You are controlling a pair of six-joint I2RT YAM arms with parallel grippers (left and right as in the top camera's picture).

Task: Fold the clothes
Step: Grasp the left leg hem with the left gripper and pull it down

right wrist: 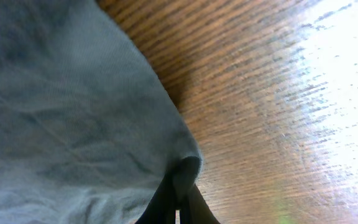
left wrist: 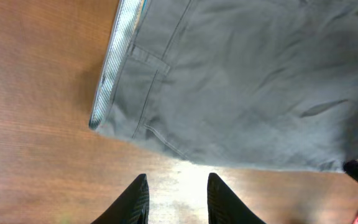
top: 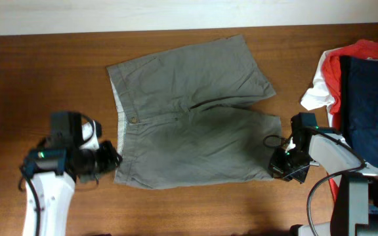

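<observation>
I will lift my right gripper with the near hem and carry it outward over the far leg's outer corner (top: 238,47) to release it, since the far leg lies spread flat.
The grey-olive shorts (top: 192,115) lie spread flat on the wooden table, waistband to the left, legs to the right. My left gripper (top: 113,157) is open and empty just off the near waistband corner (left wrist: 104,118); its fingers (left wrist: 176,193) hover over bare wood short of the hem. My right gripper (top: 277,164) is at the near leg's hem corner and is shut on the shorts' fabric (right wrist: 182,171), which bunches between its fingers (right wrist: 178,205).
A pile of other clothes, navy blue (top: 373,98), red-orange (top: 366,49) and white (top: 317,95), lies at the right edge behind my right arm. Wooden table (top: 44,72) surrounds the shorts.
</observation>
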